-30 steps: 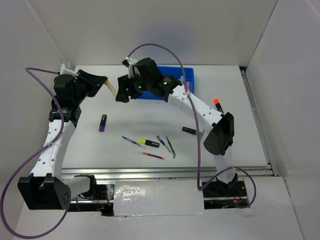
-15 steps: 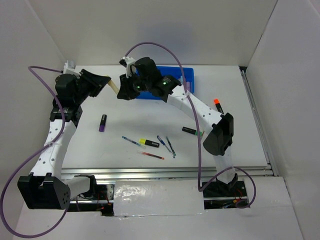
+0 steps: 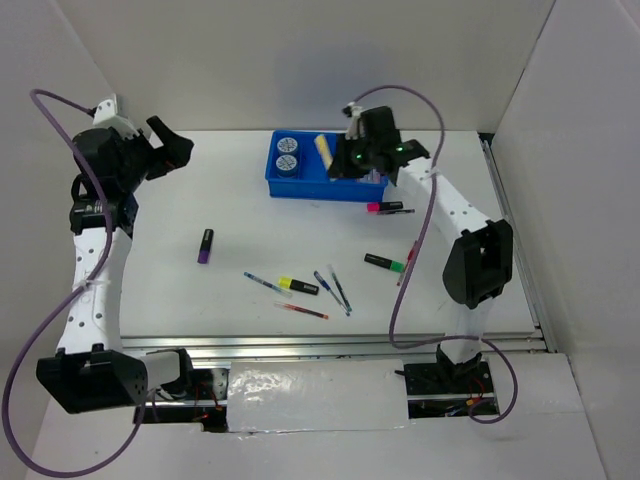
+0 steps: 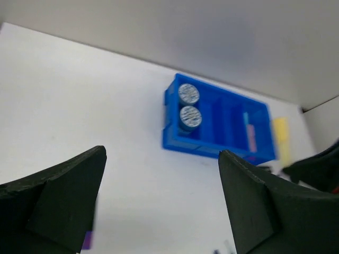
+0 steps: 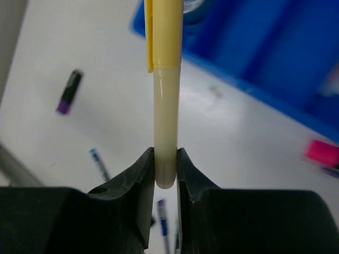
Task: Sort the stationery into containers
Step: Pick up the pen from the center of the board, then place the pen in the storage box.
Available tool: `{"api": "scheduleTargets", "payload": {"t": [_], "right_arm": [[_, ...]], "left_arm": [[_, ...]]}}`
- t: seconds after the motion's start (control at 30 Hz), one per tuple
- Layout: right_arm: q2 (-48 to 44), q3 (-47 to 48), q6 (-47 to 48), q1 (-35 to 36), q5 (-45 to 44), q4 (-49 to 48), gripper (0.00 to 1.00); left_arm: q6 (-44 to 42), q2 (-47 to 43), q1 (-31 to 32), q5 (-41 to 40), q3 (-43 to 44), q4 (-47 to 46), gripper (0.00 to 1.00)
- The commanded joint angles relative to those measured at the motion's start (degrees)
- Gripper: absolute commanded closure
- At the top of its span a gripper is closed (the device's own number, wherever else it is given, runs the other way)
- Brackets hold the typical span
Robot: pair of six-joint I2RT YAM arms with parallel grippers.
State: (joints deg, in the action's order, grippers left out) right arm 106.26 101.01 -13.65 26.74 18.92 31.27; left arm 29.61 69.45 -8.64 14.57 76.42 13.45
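Observation:
Pens already lie in the blue tray's section farthest from the discs, so I should move my right gripper over there next, lower the pale yellow highlighter and let it go.
My right gripper (image 3: 338, 158) (image 5: 166, 169) is shut on the lower end of a pale yellow highlighter (image 3: 323, 148) (image 5: 164, 95). It holds the highlighter above the blue tray (image 3: 300, 190) (image 5: 275, 58) (image 4: 212, 151). Two round pale-blue discs (image 3: 287, 154) (image 4: 189, 106) sit in the tray's left compartment. My left gripper (image 3: 172, 145) (image 4: 161, 159) is open and holds nothing, at the far left, well away from the tray. Loose on the table lie a purple highlighter (image 3: 205, 245) (image 5: 69, 92), a pink one (image 3: 385, 208) (image 5: 323, 153), a green-tipped marker (image 3: 385, 262), a yellow highlighter (image 3: 298, 285) and several thin pens (image 3: 330, 290).
White walls enclose the table at the back and on both sides. A metal rail (image 3: 330, 345) runs along the near edge between the arm bases. A purple cable (image 3: 405, 270) hangs from the right arm above the table's right part.
The pale yellow highlighter passed from my left gripper to my right one. The left gripper opened and drew back to the left. The right arm carried the highlighter rightward over the tray.

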Motion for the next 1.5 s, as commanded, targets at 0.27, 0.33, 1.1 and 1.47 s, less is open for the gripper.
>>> {"api": "scheduleTargets", "payload": {"t": [0.27, 0.33, 1.1, 1.47], "right_arm": [[19.57, 21.32, 3.18, -15.05, -9.6, 4.86, 1.0], [21.44, 23.17, 3.72, -14.79, -10.21, 4.16, 1.0], [26.11, 25.11, 1.78, -13.47, -19.54, 4.24, 0.42], [10.22, 16.42, 9.16, -10.57, -6.97, 3.45, 0.43]], "left_arm": [[-20.54, 0.59, 3.71, -11.3, -12.17, 4.74, 0.03], [-21.6, 1.3, 5.12, -13.24, -13.05, 5.27, 0.05], [-31.36, 22.3, 6.8, -20.99, -13.59, 7.46, 0.08], [-30.57, 30.56, 7.06, -17.82, -9.37, 8.16, 0.41]]}}
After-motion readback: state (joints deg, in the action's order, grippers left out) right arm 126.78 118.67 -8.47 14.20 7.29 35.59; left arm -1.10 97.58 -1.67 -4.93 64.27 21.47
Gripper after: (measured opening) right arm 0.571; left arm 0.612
